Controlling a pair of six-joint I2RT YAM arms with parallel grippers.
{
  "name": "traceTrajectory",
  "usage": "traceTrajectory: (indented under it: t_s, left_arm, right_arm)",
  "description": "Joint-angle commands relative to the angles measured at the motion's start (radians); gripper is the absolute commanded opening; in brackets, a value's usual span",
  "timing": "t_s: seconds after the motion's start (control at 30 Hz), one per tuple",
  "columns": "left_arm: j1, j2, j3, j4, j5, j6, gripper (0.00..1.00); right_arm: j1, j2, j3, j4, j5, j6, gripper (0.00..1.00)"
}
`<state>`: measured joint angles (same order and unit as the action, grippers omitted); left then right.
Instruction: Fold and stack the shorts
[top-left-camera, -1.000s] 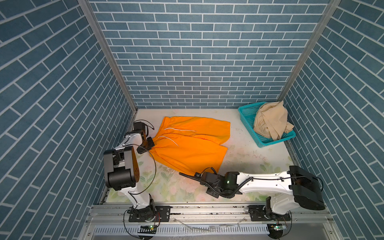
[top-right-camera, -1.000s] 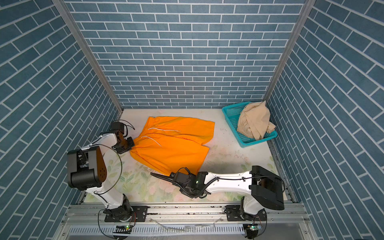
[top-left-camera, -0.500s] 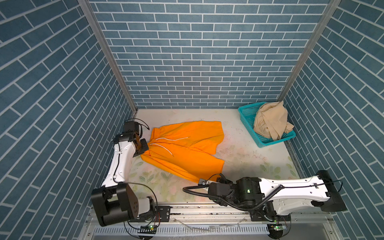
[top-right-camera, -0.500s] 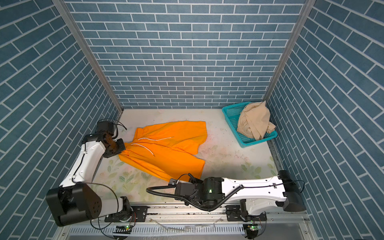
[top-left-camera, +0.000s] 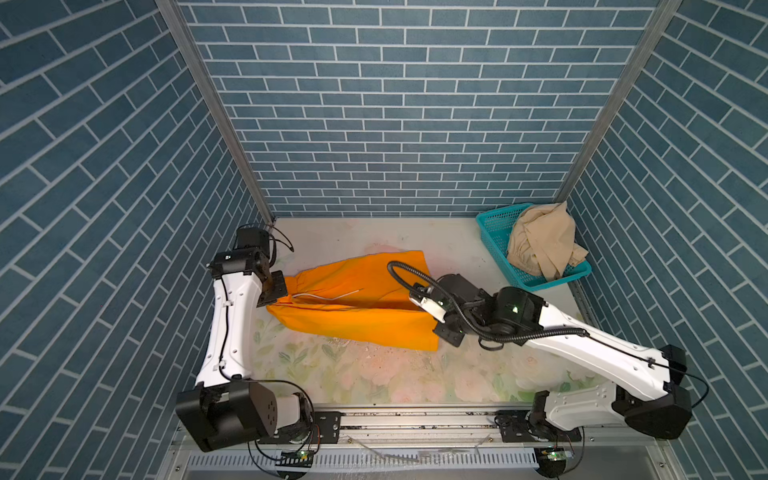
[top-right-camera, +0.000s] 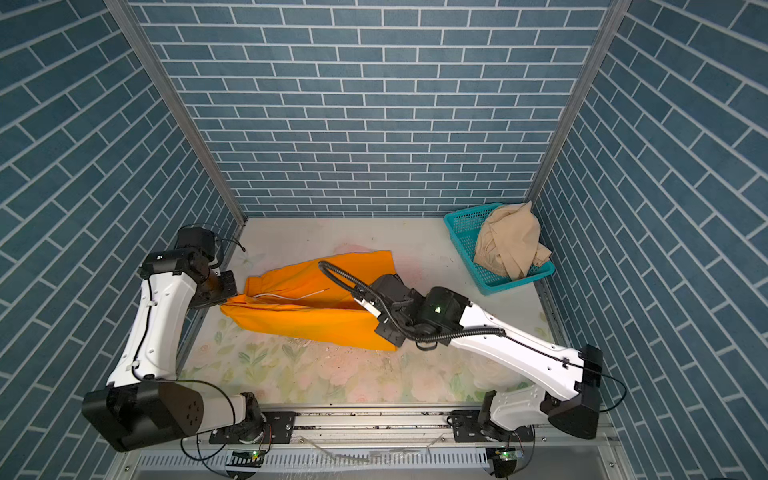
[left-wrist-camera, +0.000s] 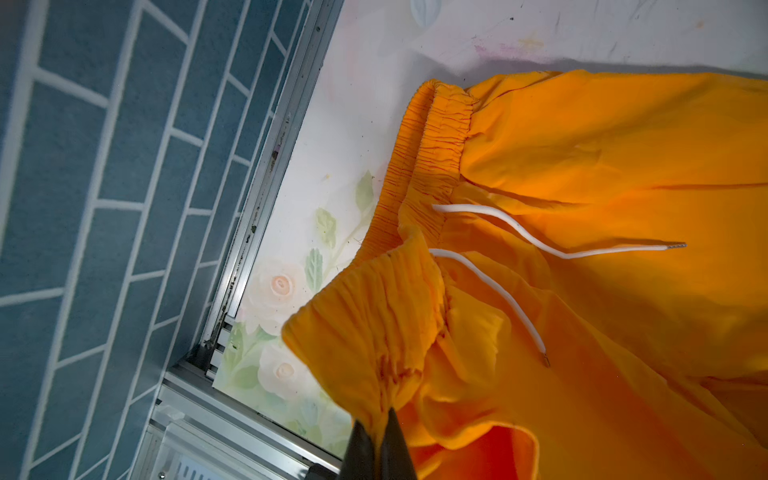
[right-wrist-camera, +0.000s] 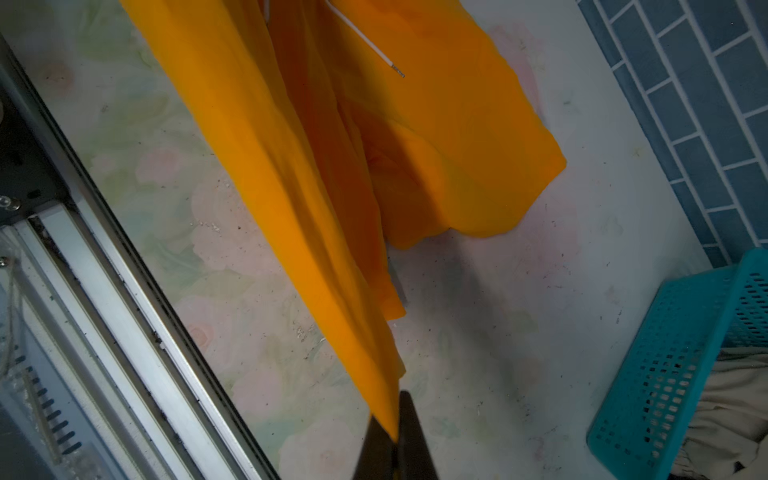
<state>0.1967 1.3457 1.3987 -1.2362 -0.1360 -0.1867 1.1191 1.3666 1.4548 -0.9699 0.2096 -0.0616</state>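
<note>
The left gripper moves outward and down over the waistband's far corner (top-left-camera: 292, 279) (left-wrist-camera: 440, 97) next and lets go, as the far half of the shorts lies flat.
The orange shorts (top-left-camera: 353, 316) hang stretched between my two grippers above the floral table in both top views (top-right-camera: 307, 316). Their far half lies on the table, white drawstring on top. My left gripper (left-wrist-camera: 382, 419) is shut on the gathered waistband at the left end (top-left-camera: 276, 293). At the right end (top-left-camera: 440, 328), my right gripper (right-wrist-camera: 395, 424) is shut on a thin hem corner of a leg. The beige shorts (top-left-camera: 540, 245) lie crumpled in the teal basket (top-left-camera: 544, 282) at the back right, away from both grippers.
The basket (top-right-camera: 511, 282) stands against the right brick wall, and its corner (right-wrist-camera: 685, 353) shows in the right wrist view. Brick walls close three sides. A metal rail (top-left-camera: 415, 419) runs along the table's front edge, with both arm bases on it.
Both grippers have risen, lifting the near edge of the orange shorts off the table. The right gripper has swung from the front edge up and to the right, and the shorts went from spread flat to half raised.
</note>
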Motion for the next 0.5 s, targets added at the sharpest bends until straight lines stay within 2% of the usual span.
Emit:
traceTrajectory:
  t_s: [0.0, 0.2, 0.47]
  left_arm:
    - [0.004, 0.052, 0.059, -0.035, -0.017, 0.026, 0.0]
    - [0.004, 0.212, 0.176, -0.025, -0.04, 0.036, 0.0]
    - [0.004, 0.414, 0.351, -0.025, -0.063, 0.029, 0.0]
  right_arm:
    - [-0.086, 0.062, 0.106, -0.043, -0.138, -0.139, 0.0]
    - [-0.25, 0.199, 0.253, -0.075, -0.191, -0.251, 0.0]
    - [-0.43, 0.412, 0.434, -0.094, -0.325, -0.328, 0.0]
